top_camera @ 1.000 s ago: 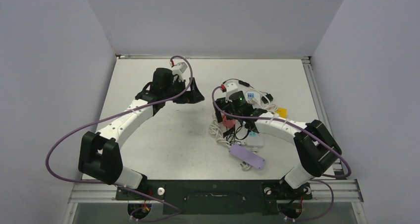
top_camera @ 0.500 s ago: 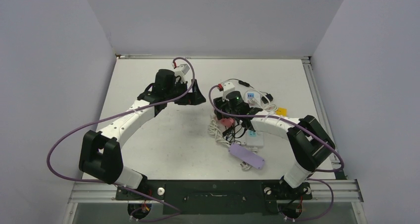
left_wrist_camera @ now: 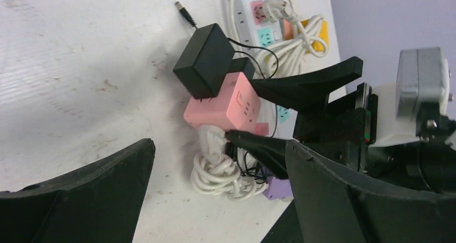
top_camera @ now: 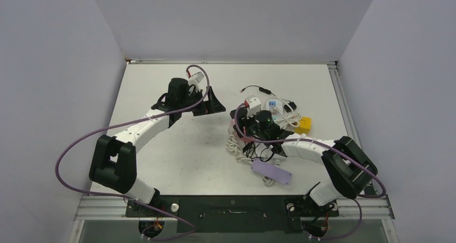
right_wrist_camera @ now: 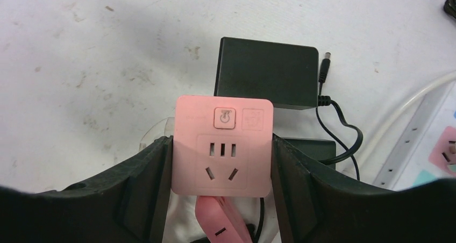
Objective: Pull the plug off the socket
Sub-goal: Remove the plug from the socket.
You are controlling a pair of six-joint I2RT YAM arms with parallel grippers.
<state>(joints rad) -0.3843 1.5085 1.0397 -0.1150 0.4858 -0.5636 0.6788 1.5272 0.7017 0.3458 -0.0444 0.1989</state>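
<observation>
My left gripper should move open toward the right in the top view, fingers astride the pink socket's facing end, since the right gripper leaves it uncovered.
A pink cube socket [right_wrist_camera: 223,146] is held up off the table by my right gripper, with a black adapter plug [right_wrist_camera: 266,73] stuck into its far side. My right gripper [right_wrist_camera: 223,165] is shut on the pink socket, one finger [right_wrist_camera: 140,178] pressed against each side. In the left wrist view the socket [left_wrist_camera: 226,103] and the plug [left_wrist_camera: 204,60] lie ahead, the plug at the socket's upper left. My left gripper [left_wrist_camera: 215,192] is open and empty, short of them. From above, the left gripper [top_camera: 212,102] hangs left of the socket [top_camera: 240,129] and the right gripper [top_camera: 243,127].
A coiled white cable [top_camera: 234,143] lies against the socket's near side. A white power strip [top_camera: 274,104] with plugs, a yellow block [top_camera: 304,124] and a purple strip [top_camera: 271,171] crowd the right arm. Black thin leads tangle among them.
My right wrist has shifted towards the near edge and its elbow has swung right, still at the pink socket. My left gripper has crept a little to the right.
</observation>
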